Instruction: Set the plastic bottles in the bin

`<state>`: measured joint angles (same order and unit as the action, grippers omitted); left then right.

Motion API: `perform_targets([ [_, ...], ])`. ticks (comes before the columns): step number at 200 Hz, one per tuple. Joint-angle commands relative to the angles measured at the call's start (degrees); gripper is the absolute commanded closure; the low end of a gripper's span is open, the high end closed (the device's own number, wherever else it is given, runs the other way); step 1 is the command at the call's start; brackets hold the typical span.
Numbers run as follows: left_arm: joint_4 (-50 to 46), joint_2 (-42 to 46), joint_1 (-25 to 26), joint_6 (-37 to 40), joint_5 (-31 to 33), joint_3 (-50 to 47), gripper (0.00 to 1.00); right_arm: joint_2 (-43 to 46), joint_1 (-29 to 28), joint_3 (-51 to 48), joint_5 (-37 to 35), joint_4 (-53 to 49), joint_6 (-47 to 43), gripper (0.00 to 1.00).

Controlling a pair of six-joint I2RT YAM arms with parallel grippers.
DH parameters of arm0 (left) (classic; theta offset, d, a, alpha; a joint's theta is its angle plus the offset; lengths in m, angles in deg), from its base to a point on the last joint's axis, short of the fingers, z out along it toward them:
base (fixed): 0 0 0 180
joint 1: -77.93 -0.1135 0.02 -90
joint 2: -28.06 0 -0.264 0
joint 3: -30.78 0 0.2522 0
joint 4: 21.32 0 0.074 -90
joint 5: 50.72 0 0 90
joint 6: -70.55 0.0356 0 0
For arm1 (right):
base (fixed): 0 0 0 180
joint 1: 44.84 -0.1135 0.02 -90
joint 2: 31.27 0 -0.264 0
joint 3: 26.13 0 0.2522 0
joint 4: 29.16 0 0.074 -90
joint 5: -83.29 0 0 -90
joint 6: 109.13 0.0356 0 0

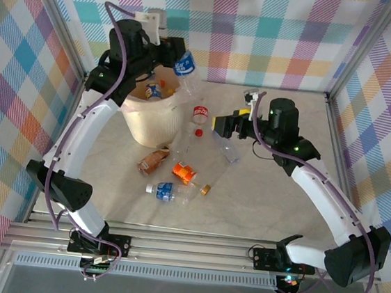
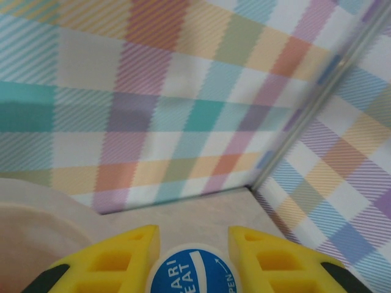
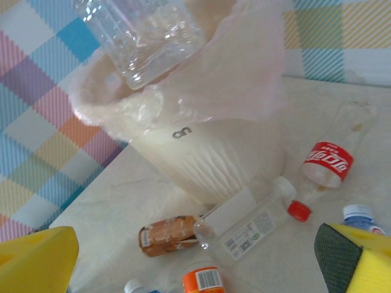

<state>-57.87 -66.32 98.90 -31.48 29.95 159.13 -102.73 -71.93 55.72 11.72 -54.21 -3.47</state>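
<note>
I need to move my left gripper away from the red-label bottle and down next, so the clear bottom of the bottle I am holding comes inside the bin's opening. Then I need to let go of the bottle.
My left gripper is shut on a clear plastic bottle with a blue label, held tilted by the right rim of the bin. Its blue top sits between the yellow fingers. Its clear base hangs just right of the bin's bag-lined mouth. My right gripper stands open and empty to the right of the bin, above the table. On the table lie a red-label bottle, a clear white-capped bottle, a brown one, an orange one and a blue-label one.
A crushed clear bottle lies just below the right gripper. Bottles with blue and yellow labels rest inside the bin. Checked walls with metal posts close the table at the back and both sides.
</note>
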Motion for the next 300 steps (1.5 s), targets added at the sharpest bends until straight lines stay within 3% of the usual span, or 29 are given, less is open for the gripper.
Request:
perform_targets([
  [1,-2.6,2.2,-2.3,3.8,5.3,1.5,1.00,-3.3,-0.2,4.1,-6.5,-3.8,2.4,0.00],
  [29,-4.2,3.3,-5.5,6.2,13.4,1.4,1.00,-9.2,0.4,8.6,-9.8,-6.5,4.7,0.00],
  [51,-4.3,3.2,-8.1,7.6,16.2,1.0,1.00,-14.4,1.2,12.2,-9.7,-7.5,6.6,0.01],
  [141,-15.9,-7.7,-12.5,14.6,13.5,7.0,1.00,-38.6,4.9,31.6,-7.3,-14.0,9.4,0.11],
  [196,-20.3,-14.1,-12.6,16.3,11.9,9.9,0.91,-50.6,4.8,42.0,-6.9,-16.6,6.3,0.17],
  [221,-21.8,-16.2,-12.8,16.3,9.7,10.9,0.79,-53.8,4.3,43.6,-6.8,-15.9,5.7,0.17],
  [258,-23.0,-18.2,-12.7,15.7,7.5,12.6,0.38,-58.1,3.3,47.8,-7.5,-17.5,4.6,0.17],
  [300,-23.2,-17.5,-12.8,13.9,3.9,14.2,0.14,-62.8,2.3,53.6,-9.1,-20.9,3.7,0.15],
])
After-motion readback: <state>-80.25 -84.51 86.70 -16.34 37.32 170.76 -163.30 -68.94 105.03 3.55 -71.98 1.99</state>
